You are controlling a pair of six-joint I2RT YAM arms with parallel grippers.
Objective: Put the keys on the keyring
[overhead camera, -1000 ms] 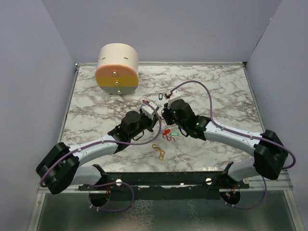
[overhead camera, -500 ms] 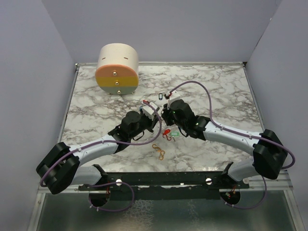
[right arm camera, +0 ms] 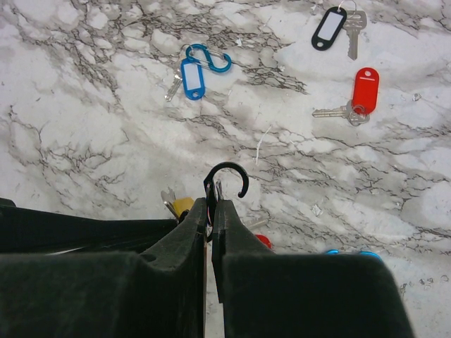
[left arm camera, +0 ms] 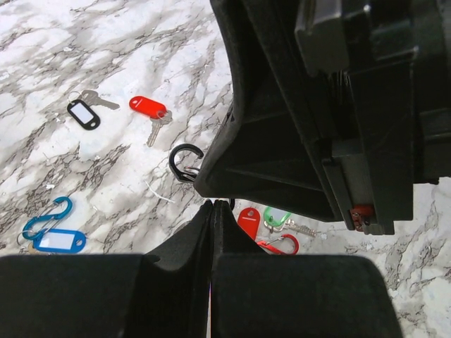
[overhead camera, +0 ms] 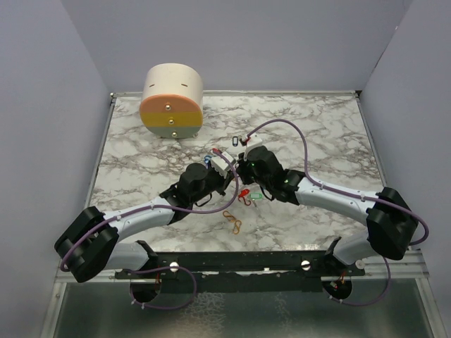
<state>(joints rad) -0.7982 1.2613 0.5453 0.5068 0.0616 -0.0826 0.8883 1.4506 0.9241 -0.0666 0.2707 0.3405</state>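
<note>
I will next carry the carabiner left in the top view with my right gripper, then lower and release it on open marble below, beside the blue tag.
My right gripper (right arm camera: 211,204) is shut on a black carabiner clip (right arm camera: 229,172), whose hook stands above the fingertips. It also shows in the left wrist view (left arm camera: 184,160). A yellow tag with a key (right arm camera: 182,205) peeks out just left of the right fingers. My left gripper (left arm camera: 213,205) is shut, its tips against the underside of the right gripper; nothing shows between its pads. The two grippers meet at mid-table, left (overhead camera: 224,167) and right (overhead camera: 242,165). Loose on the marble lie a blue clip (right arm camera: 211,56) with a blue tag (right arm camera: 191,77), a black tag (right arm camera: 329,28) and a red tag (right arm camera: 365,88), each with a key.
A red tag (left arm camera: 248,220), a green tag (left arm camera: 276,217) and a red clip (left arm camera: 280,244) lie under the grippers. An orange clip (overhead camera: 232,221) lies nearer the front edge. A big cream-and-orange cylinder (overhead camera: 172,102) stands at the back left. Grey walls close in the table.
Both grippers have shifted slightly while staying tip to tip. The left gripper has moved off the blue clip and tag, which now show beside it in the top view.
</note>
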